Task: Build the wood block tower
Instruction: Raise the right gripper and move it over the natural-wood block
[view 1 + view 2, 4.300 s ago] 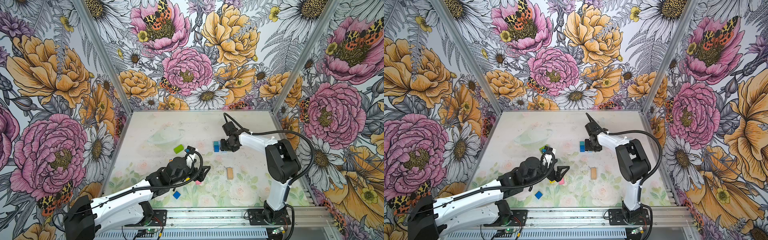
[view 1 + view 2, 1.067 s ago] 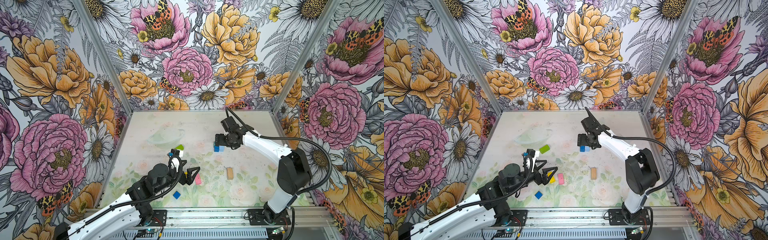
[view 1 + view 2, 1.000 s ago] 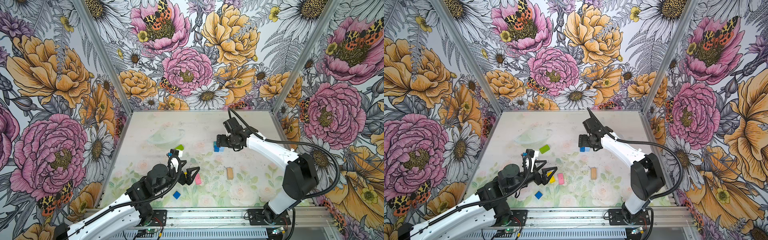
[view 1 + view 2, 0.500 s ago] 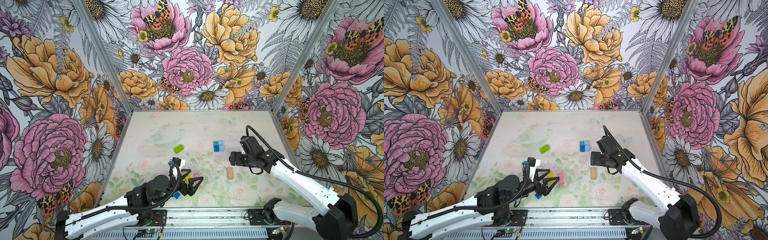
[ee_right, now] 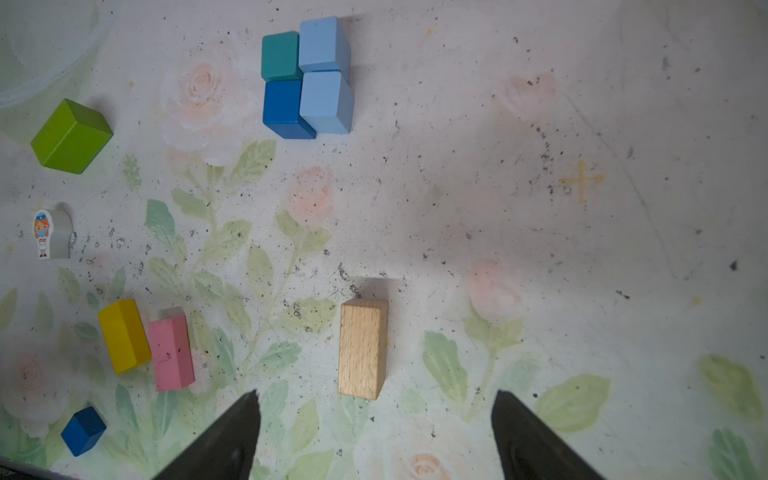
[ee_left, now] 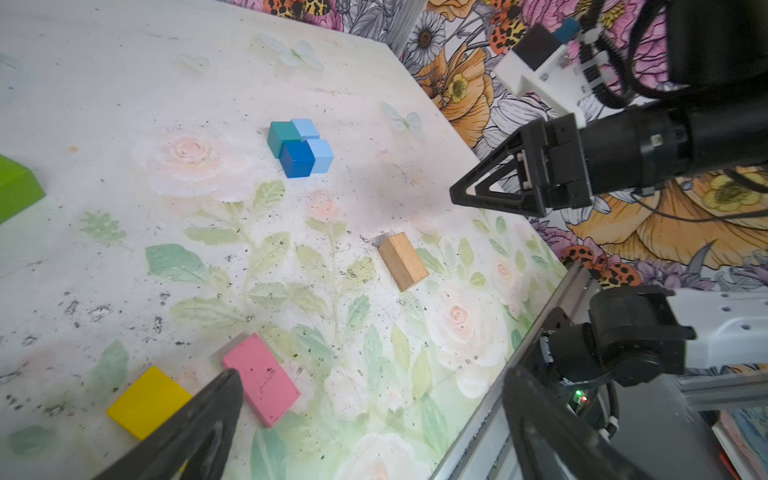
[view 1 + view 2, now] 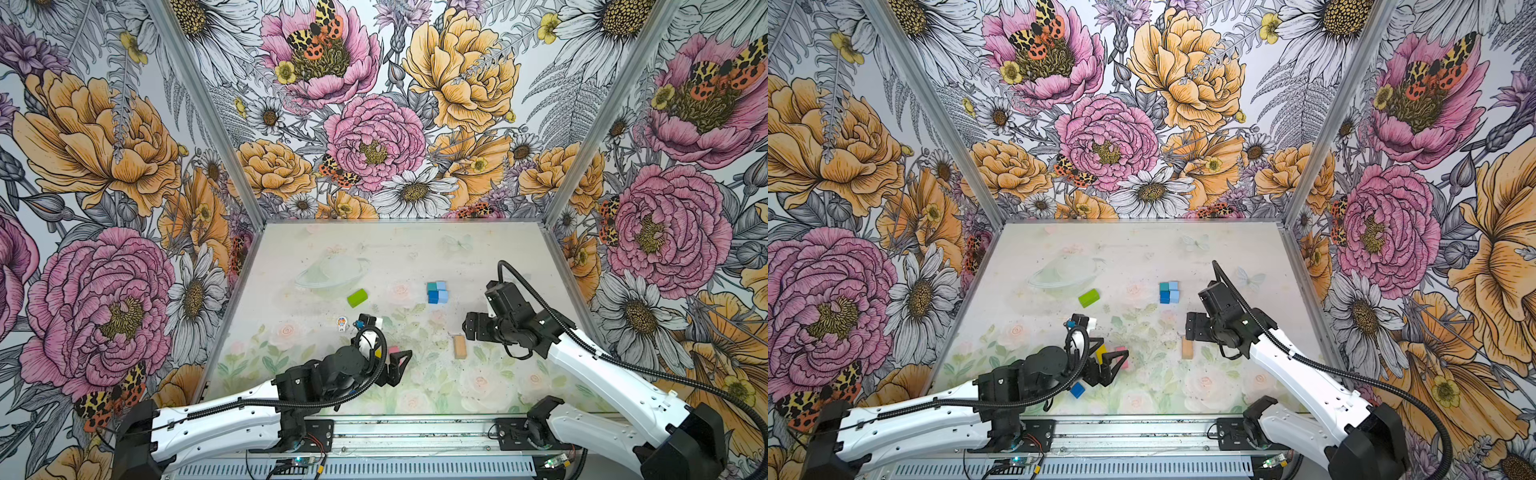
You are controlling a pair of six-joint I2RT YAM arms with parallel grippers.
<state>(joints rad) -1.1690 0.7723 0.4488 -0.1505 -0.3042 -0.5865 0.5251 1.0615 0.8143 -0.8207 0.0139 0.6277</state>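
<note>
The tan brick point(image 7: 459, 347) is below, in line with the gap between my gripper's fingers. My right gripper should next bring them down on both long sides of the tan brick and close.
A teal cube point(image 5: 280, 56), a dark blue cube point(image 5: 284, 106) and two light blue cubes point(image 5: 326, 99) stand packed in a square point(image 7: 437, 291) mid-table. The tan brick point(image 7: 459, 347) point(image 5: 362, 347) lies flat, and my right gripper point(image 7: 469, 326) point(image 5: 376, 395) hangs open just over its near end. The pink brick point(image 6: 261, 378) and yellow brick point(image 6: 147, 401) lie side by side. My left gripper point(image 7: 1113, 355) point(image 6: 372, 374) is open and empty, one finger over their edge. A green brick point(image 7: 358, 297) lies to the left, and a loose dark blue cube point(image 7: 1077, 390) sits by the left arm.
A tiny white figure point(image 7: 341, 323) stands left of centre. A clear bowl point(image 7: 332, 272) sits at the back left. The metal rail point(image 7: 415, 432) runs along the table's front edge, and flowered walls close the other three sides.
My right arm has pulled back from the cube cluster to the tan brick. My left arm has drawn toward the front, its gripper staying by the pink and yellow bricks.
</note>
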